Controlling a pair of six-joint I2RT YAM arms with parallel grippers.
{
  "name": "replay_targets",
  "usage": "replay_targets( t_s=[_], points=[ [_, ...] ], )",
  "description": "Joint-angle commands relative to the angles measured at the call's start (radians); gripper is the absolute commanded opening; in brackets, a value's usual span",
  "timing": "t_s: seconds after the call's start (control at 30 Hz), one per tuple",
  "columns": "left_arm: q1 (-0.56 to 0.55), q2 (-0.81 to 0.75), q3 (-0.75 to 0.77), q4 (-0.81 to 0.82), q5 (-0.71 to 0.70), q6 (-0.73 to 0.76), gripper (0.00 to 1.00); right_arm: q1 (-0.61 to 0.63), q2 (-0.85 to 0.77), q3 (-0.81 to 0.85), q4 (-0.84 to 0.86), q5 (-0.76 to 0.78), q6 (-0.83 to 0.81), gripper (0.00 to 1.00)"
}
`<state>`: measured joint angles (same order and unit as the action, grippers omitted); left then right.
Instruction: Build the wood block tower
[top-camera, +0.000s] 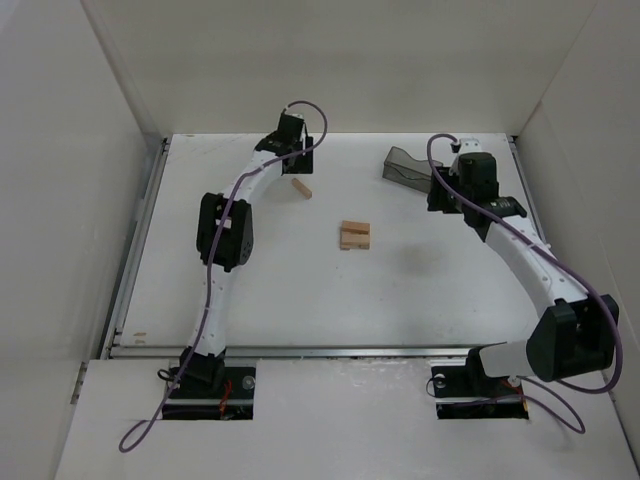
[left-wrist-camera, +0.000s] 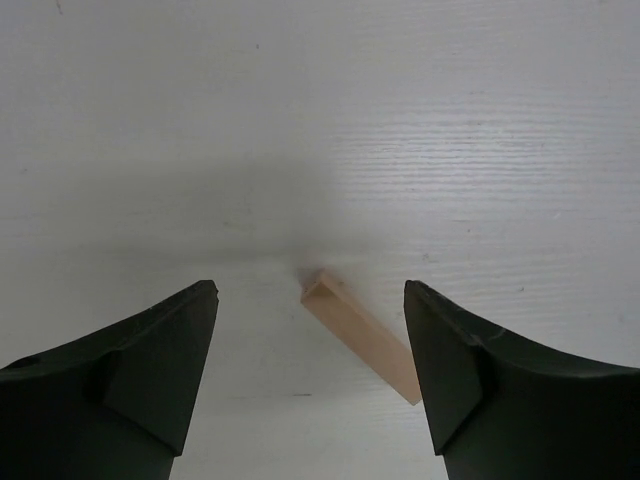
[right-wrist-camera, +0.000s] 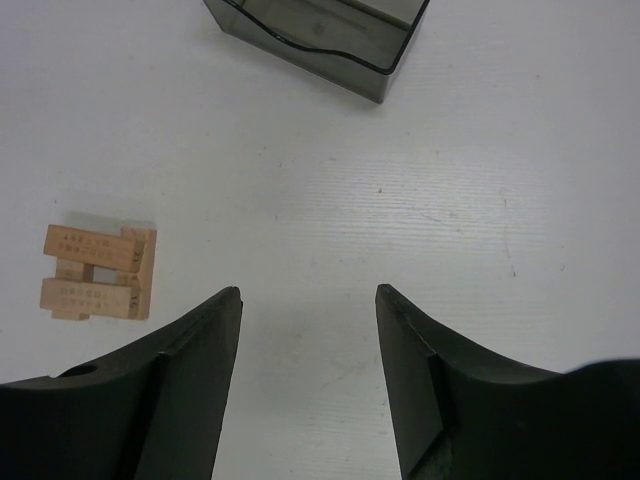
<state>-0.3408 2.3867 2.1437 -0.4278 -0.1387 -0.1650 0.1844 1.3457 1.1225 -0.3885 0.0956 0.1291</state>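
The left gripper lowers and closes on the tan wood block's far end next, as that end lies below it and already shows between my fingers.
A single tan wood block (left-wrist-camera: 360, 335) lies flat on the white table, slanted between the fingers of my left gripper (left-wrist-camera: 310, 290), nearer the right finger and touching neither. That gripper is open. From above, the same block (top-camera: 301, 188) sits just in front of the left gripper (top-camera: 291, 170), a little left of centre toward the back of the table. The tower (top-camera: 354, 235), a low stack of bars laid crosswise, stands mid-table. In the right wrist view the tower (right-wrist-camera: 98, 272) is off to the left. My right gripper (right-wrist-camera: 308, 292) is open over bare table with nothing between its fingers; from above, this right gripper (top-camera: 441, 196) hangs at the far right.
A dark translucent grey bin (top-camera: 405, 165) stands at the back right, just beyond the right gripper; the right wrist view shows this bin (right-wrist-camera: 320, 35) at its top edge. White walls close in the table on three sides.
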Motion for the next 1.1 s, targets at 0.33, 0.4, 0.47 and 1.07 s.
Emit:
replay_targets(
  t_s=[0.33,0.4,0.47,1.07],
  points=[
    [-0.024,0.086,0.031,-0.011,-0.029,-0.062,0.64,-0.005,0.092,0.112,-0.001,0.033,0.014,0.62],
    [-0.024,0.086,0.031,-0.031,-0.019,-0.071,0.59,-0.005,0.092,0.121,-0.001,0.033,0.014,0.62],
    [-0.024,0.097,0.021,-0.031,0.002,-0.071,0.53,-0.005,0.101,0.122,-0.001,0.033,0.014,0.62],
    [-0.024,0.014,-0.001,-0.069,0.169,-0.059,0.0,-0.005,0.072,0.122,-0.001,-0.086,0.04,0.62]
  ],
)
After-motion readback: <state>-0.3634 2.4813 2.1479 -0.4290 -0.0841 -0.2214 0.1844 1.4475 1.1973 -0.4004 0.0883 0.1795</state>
